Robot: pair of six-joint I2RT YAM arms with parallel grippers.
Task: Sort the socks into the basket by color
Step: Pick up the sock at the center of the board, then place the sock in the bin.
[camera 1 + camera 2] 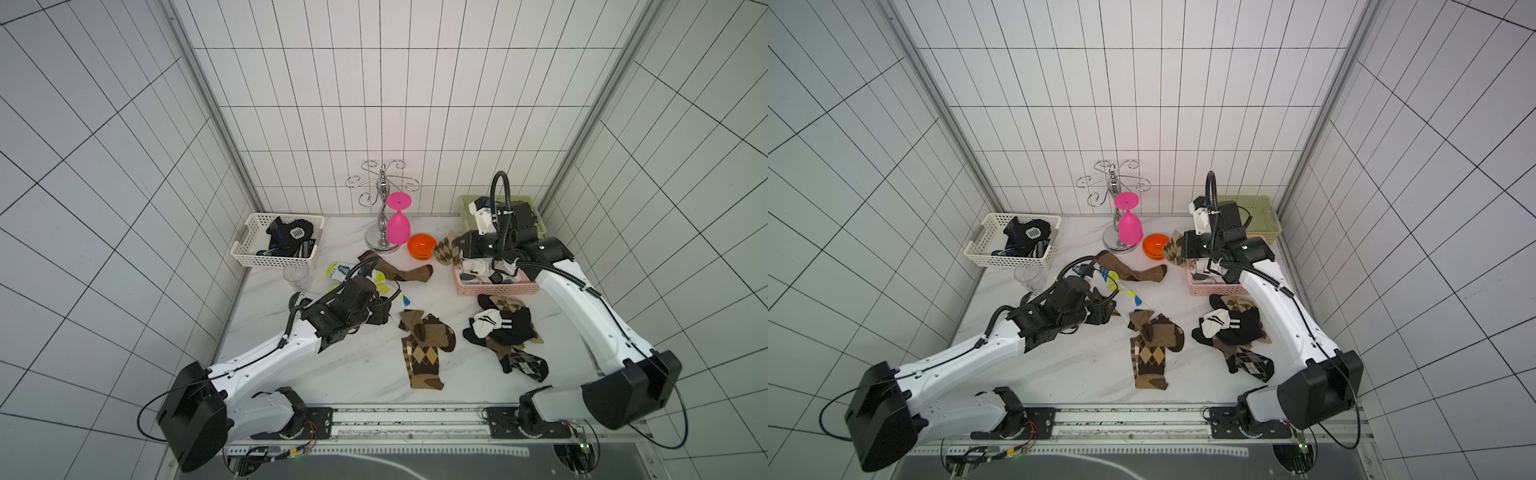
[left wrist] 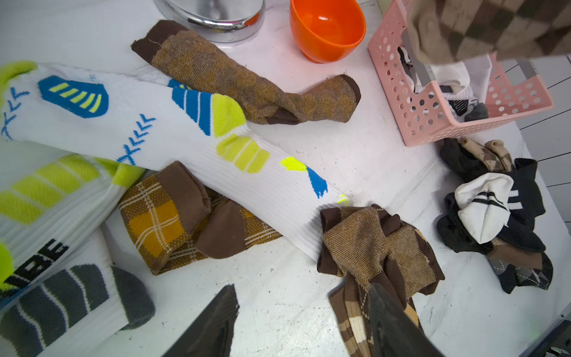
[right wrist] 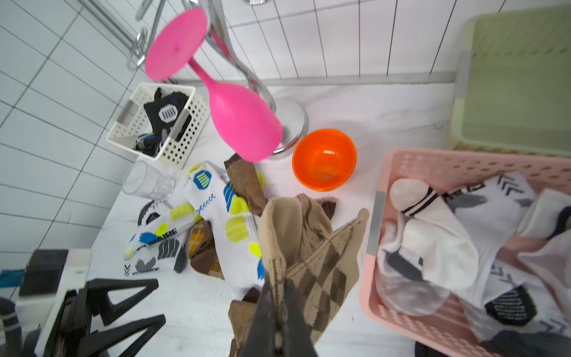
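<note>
I should carry the tan argyle sock with my right gripper outward past the pink basket and over the green basket [image 1: 1259, 214] [image 3: 519, 77] and let go of it, since the pink basket holds white socks.
My right gripper [image 3: 279, 284] is shut on a tan argyle sock [image 3: 312, 241], which hangs in the air between the orange bowl and the pink basket [image 1: 490, 287]. That basket holds white socks [image 3: 432, 244]. The white basket [image 1: 253, 257] at the back left holds black socks [image 1: 289, 237]. Nothing shows inside the green basket [image 3: 519, 77]. My left gripper [image 2: 302, 290] is open over bare table beside a brown sock heap [image 2: 377, 247]. A white yellow-blue sock [image 2: 154, 123], a brown sock [image 1: 403, 272] and a mixed black, white and brown pile [image 1: 503, 328] lie on the table.
A chrome rack [image 1: 381, 195] at the back carries an upside-down pink goblet [image 1: 398, 224]. An orange bowl [image 1: 421, 246] sits beside its base. A clear glass [image 1: 298, 277] stands near the white basket. Tiled walls close in on three sides.
</note>
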